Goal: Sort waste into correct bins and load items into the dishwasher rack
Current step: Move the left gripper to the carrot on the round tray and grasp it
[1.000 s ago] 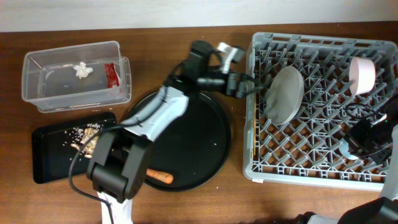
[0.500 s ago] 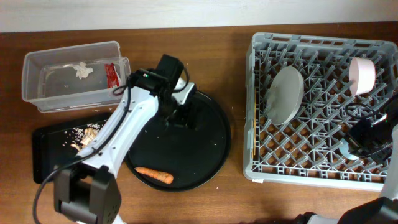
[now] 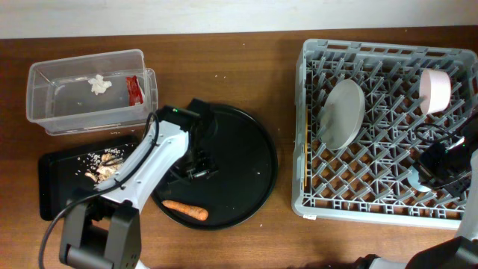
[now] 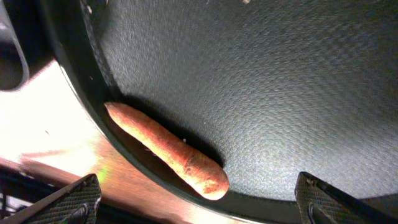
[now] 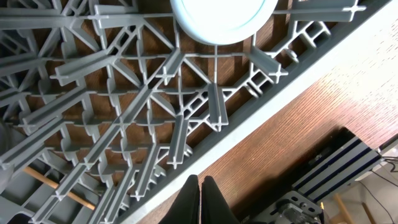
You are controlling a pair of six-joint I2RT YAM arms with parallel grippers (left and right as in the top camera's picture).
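My left gripper moves down and back onto the orange carrot (image 3: 184, 211) (image 4: 168, 149) next, since the carrot lies below its spread fingers and nearer the tray's front rim.
The orange carrot (image 3: 184, 211) lies at the front rim of the large round black tray (image 3: 246, 161). My left gripper (image 3: 196, 166) hovers over that tray, just behind the carrot, open and empty. In the left wrist view the carrot (image 4: 168, 149) lies between and ahead of the spread fingertips (image 4: 74, 199). The grey rack (image 3: 388, 205) holds the plate (image 3: 340, 112), the bowl (image 3: 435, 90) and the blue cup (image 5: 224, 15). Chopsticks (image 3: 305, 168) lie along its left edge. My right gripper (image 5: 200, 186) is shut and empty over the rack's front right.
The clear tub (image 3: 45, 112) at the back left holds the white tissue (image 3: 98, 84) and the red wrapper (image 3: 134, 90). The shallow black tray (image 3: 60, 194) in front of it holds beige scraps (image 3: 104, 164). The table's front edge is near the carrot.
My left arm has swung from the rack's left edge back to the left and down over the round tray, stopping near the carrot. The right arm has not moved.
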